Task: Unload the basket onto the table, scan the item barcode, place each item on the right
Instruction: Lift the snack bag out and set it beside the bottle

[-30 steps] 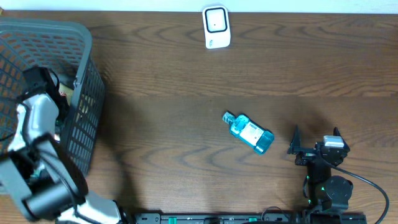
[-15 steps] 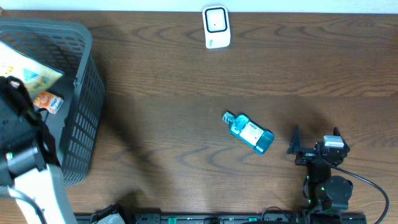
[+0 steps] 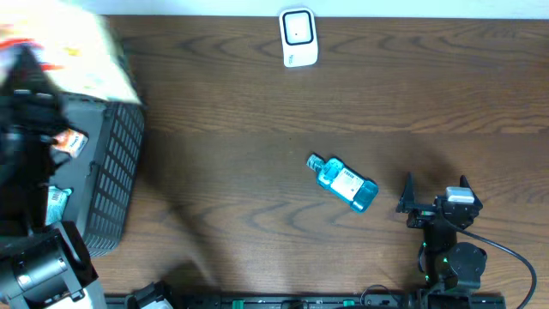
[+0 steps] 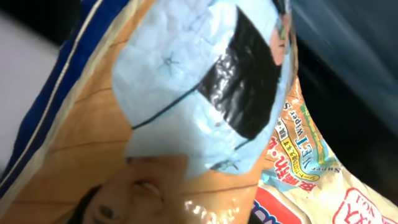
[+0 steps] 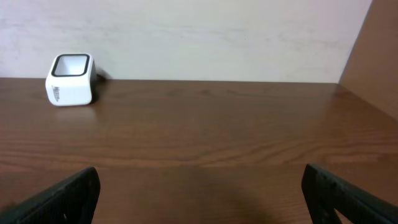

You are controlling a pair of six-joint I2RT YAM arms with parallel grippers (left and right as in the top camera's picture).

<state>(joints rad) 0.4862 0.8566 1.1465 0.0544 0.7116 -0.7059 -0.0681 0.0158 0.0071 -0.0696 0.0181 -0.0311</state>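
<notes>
My left gripper swings over clear tabletop (image 3: 290, 183) beside the blue bottle, lowers and lets go of the packet next, since that spot lies below, to its right in the overhead view.
A large soft packet (image 3: 81, 51), printed with a person in light blue clothes and wet-wipes lettering, hangs blurred above the grey basket (image 3: 116, 172) at the far left. In the left wrist view the same packet (image 4: 186, 93) fills the frame at very close range, hiding my left gripper's fingers. The left arm's black wrist (image 3: 30, 120) sits just below the packet, and the gripper is shut on it. The white scanner (image 3: 298, 37) stands at the table's far edge, seen as the white scanner (image 5: 70, 79) from the right wrist. My right gripper (image 3: 433, 199) rests open and empty at the front right.
A blue bottle (image 3: 345, 183) lies on its side mid-table, left of the right gripper. Small packets (image 3: 67, 142) remain inside the basket. A wall runs behind the scanner.
The left arm has lifted the packet up out of the basket, so it now looms larger and blurred over the basket's far corner. The right arm has not moved.
</notes>
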